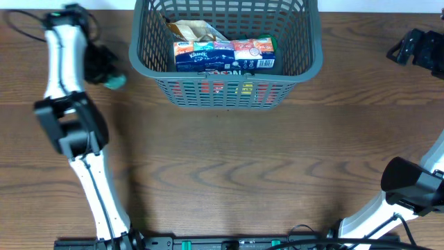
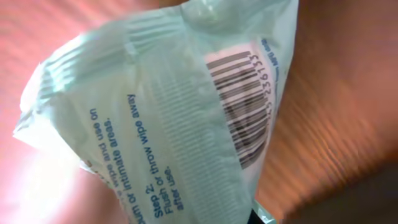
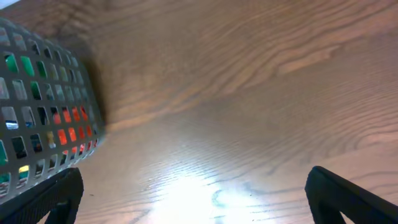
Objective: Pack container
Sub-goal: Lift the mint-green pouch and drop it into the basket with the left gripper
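I will next move my left gripper up over the basket's rim, then lower and release in the basket's free gap beside the brown crumpled packet.
The container (image 1: pixel 229 94), a dark grey slotted basket, stands at the back middle of the table. It holds a blue Kleenex packet (image 1: pixel 201 54), an orange and green packet (image 1: pixel 253 50) and a brown crumpled packet (image 1: pixel 194 29). My left gripper (image 1: pixel 104 69) is left of the basket, shut on a pale green wipes packet (image 1: pixel 115 82). In the left wrist view the packet (image 2: pixel 168 106) fills the frame, barcode up, and hides the fingers. My right gripper (image 3: pixel 193 199) is wide open and empty above bare wood. It sits at the far right in the overhead view (image 1: pixel 416 48).
The basket's slotted wall (image 3: pixel 43 112) shows at the left of the right wrist view, with red and green packets behind the slots. Dark wooden table (image 1: pixel 229 173) spreads in front of the basket. Cables run along the front edge (image 1: pixel 229 243).
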